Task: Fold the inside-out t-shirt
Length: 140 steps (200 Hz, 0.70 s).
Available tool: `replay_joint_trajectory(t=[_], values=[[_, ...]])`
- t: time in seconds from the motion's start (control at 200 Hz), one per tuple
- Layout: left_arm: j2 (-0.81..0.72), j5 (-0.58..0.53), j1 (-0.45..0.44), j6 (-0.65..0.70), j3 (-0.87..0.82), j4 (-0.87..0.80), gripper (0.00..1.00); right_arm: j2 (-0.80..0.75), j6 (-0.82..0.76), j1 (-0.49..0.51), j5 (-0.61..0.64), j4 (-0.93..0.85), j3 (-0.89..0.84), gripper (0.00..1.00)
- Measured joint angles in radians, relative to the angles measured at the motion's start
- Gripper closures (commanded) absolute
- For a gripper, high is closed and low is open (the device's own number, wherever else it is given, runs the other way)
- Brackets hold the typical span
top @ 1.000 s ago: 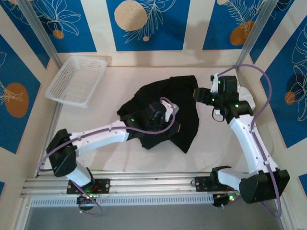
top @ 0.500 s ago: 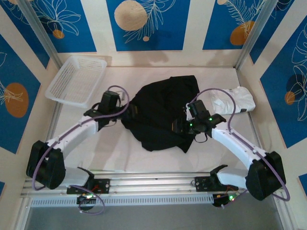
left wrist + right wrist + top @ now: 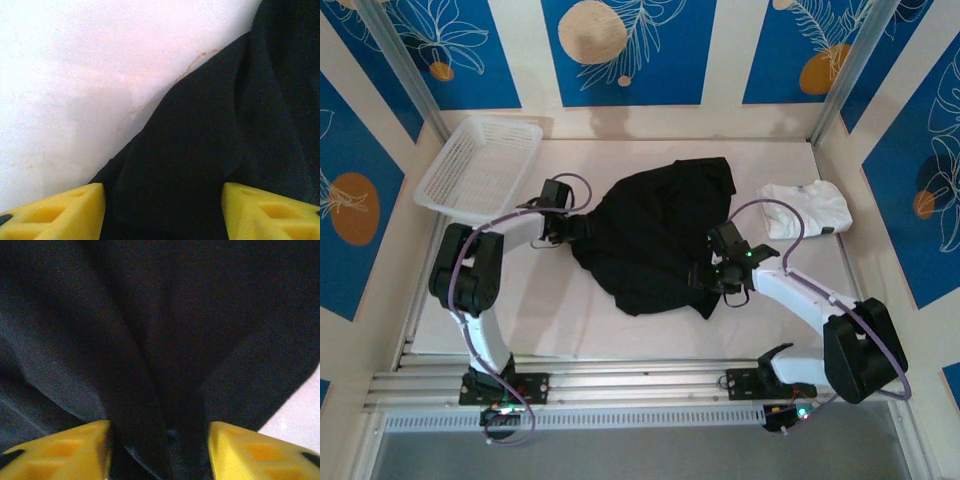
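Black cloth already lies between the open fingers of my left gripper, so that gripper needs to move slightly outward along the shirt's edge and close on the shirt's top corner.
The inside-out t-shirt (image 3: 650, 235) lies as a crumpled black heap in the middle of the table, with no print showing. My left gripper (image 3: 582, 228) is down at its left edge. In the left wrist view the left gripper (image 3: 162, 215) is open, and black cloth (image 3: 200, 150) lies between its yellow fingertips (image 3: 55, 210) beside bare table. My right gripper (image 3: 705, 275) is at the shirt's right front edge. In the right wrist view the right gripper (image 3: 159, 450) has its jaws apart around a raised fold of the black cloth (image 3: 160, 365).
A smaller white folded garment (image 3: 807, 208) lies at the back right, close to the right arm. A white mesh basket (image 3: 480, 165) stands at the back left. Bare white table (image 3: 550, 310) runs in front of the shirt.
The left arm swung from over the shirt's middle out to its left edge. The right arm came from the back right, uncovering the white garment, down to the shirt's right front edge.
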Motion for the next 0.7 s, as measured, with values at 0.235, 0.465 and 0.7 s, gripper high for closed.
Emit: replay_joint_trajectory(t=[0.235,0.465,0.7], values=[[0.048,-0.005,0.000,0.032,0.069,-0.009,0.35,0.018,-0.008,0.000,-0.024,0.059,0.000,0.97],[0.086,-0.037,0.000,0.055,0.137,-0.038,0.42,-0.006,-0.029,0.000,-0.024,0.053,0.014,1.00],[0.143,-0.055,0.000,0.083,0.188,-0.072,1.00,-0.052,-0.056,0.000,-0.009,0.031,0.056,1.00]])
